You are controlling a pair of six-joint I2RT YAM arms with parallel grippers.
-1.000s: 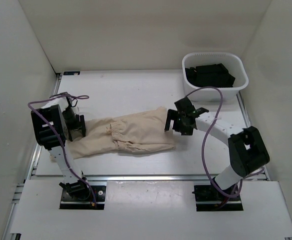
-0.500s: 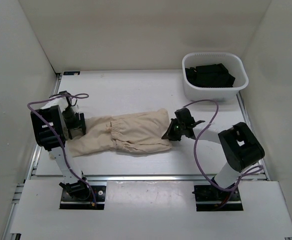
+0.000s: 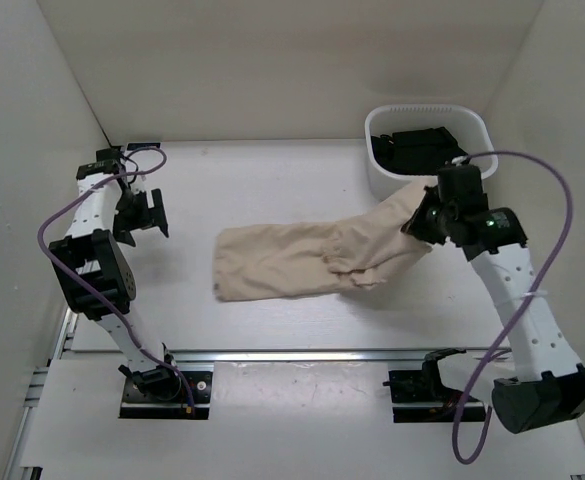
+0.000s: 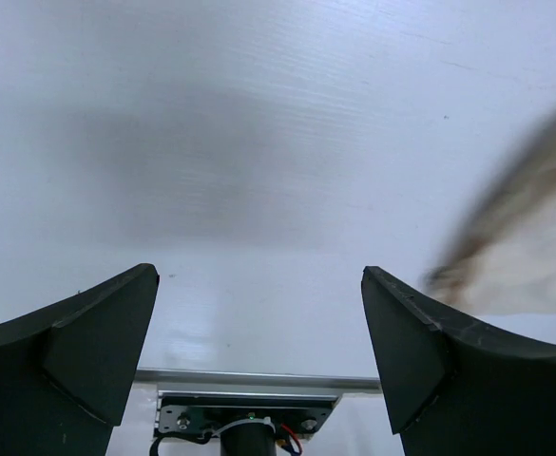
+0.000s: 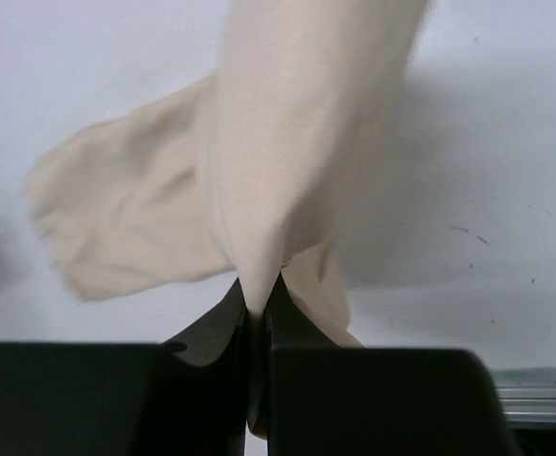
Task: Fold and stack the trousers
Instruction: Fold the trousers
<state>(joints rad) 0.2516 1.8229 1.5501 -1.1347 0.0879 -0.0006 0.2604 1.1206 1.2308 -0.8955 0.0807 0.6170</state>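
The other end of the trousers lies flat, so I will move my right gripper to the left in the top view and down, and let go of the fold at that other end of the trousers.
The beige trousers (image 3: 302,260) lie folded across the middle of the table, their right end lifted toward the white basket. My right gripper (image 3: 419,215) is shut on that raised end; in the right wrist view the cloth (image 5: 287,142) is pinched between the closed jaws and hangs away from them. My left gripper (image 3: 142,213) stands open at the far left, well apart from the trousers. In the left wrist view only a blurred edge of the trousers (image 4: 534,247) shows at the right, with bare table between the fingers (image 4: 87,351).
A white basket (image 3: 387,183) at the back right holds folded black garments (image 3: 422,150). White walls enclose the table on three sides. A metal rail (image 3: 302,355) runs along the near edge by the arm bases.
My right gripper closed on the trousers' right end and lifted it up and right toward the basket, dragging the cloth rightward. My left gripper stayed open and moved toward the back at the far left.
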